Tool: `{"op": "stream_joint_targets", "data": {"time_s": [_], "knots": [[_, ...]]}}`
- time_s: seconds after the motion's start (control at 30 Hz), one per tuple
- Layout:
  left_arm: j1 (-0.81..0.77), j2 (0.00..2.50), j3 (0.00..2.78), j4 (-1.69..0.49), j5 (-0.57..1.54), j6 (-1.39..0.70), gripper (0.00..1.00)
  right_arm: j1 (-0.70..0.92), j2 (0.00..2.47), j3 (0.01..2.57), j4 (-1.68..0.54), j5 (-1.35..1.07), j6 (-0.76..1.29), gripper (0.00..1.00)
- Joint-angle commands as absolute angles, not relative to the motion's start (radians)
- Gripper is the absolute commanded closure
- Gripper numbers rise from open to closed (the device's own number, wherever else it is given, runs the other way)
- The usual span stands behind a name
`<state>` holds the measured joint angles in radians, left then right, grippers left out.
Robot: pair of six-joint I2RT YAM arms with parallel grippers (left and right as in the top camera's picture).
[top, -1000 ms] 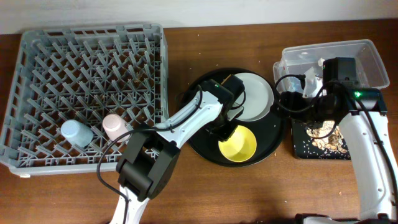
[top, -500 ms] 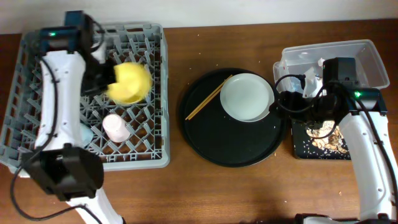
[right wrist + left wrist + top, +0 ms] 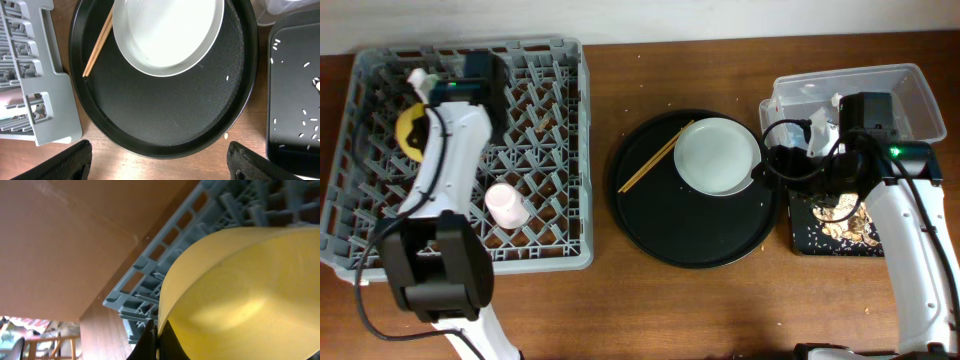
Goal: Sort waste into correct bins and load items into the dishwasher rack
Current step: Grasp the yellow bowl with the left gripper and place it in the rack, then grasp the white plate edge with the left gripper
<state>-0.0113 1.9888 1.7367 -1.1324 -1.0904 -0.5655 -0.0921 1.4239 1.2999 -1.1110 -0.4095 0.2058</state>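
Observation:
The rack's wires beyond the pink cup lie below my left gripper and to the right in the overhead view, so it will go that way next and then down to release.
My left gripper [image 3: 420, 118] is shut on the rim of the yellow bowl [image 3: 410, 131], held on edge over the far left of the grey dishwasher rack [image 3: 560, 150]. In the left wrist view the yellow bowl [image 3: 240, 295] fills the lower right of the frame with the jaws [image 3: 156, 342] pinching its rim. A pink cup [image 3: 506, 204] stands in the rack; the blue cup is hidden. The pale grey bowl [image 3: 717, 155] and wooden chopsticks [image 3: 655, 162] lie on the round black tray [image 3: 695, 250]. My right gripper [image 3: 160, 160] is open and empty, hovering over the tray's right side.
The clear tub [image 3: 910, 90] sits at the far right with a white tissue [image 3: 817, 122] by its left end. The shallow black tray [image 3: 825, 235] in front of it holds crumbly scraps [image 3: 845, 212]. Crumbs dot the table.
My left arm carried the yellow bowl from the round tray across to the rack's far left and tipped it on edge. The right arm has not moved.

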Motion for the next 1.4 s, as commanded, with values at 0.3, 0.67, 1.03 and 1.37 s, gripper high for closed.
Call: {"op": "stream_joint_targets", "data": {"time_s": [0.3,0.67,1.03,1.37], "knots": [[-0.109,2.028,1.615,-1.067,-1.309,-0.575,1.00,-0.099,1.416,1.310,-1.111,-0.407,0.198,0.12],[-0.220,2.130,1.618,-1.202,-1.271,-0.576,0.59,-0.099,1.416,1.310,-1.115,-0.407,0.195,0.10],[-0.400,2.053,1.960,-1.139,0.091,-0.109,0.34,-0.099,1.417,1.310,-1.110,-0.399,0.196,0.09],[-0.612,2.342,1.934,-0.849,0.150,-0.252,0.46,-0.099,1.469,1.307,-1.111,-0.377,0.196,0.09]]}}
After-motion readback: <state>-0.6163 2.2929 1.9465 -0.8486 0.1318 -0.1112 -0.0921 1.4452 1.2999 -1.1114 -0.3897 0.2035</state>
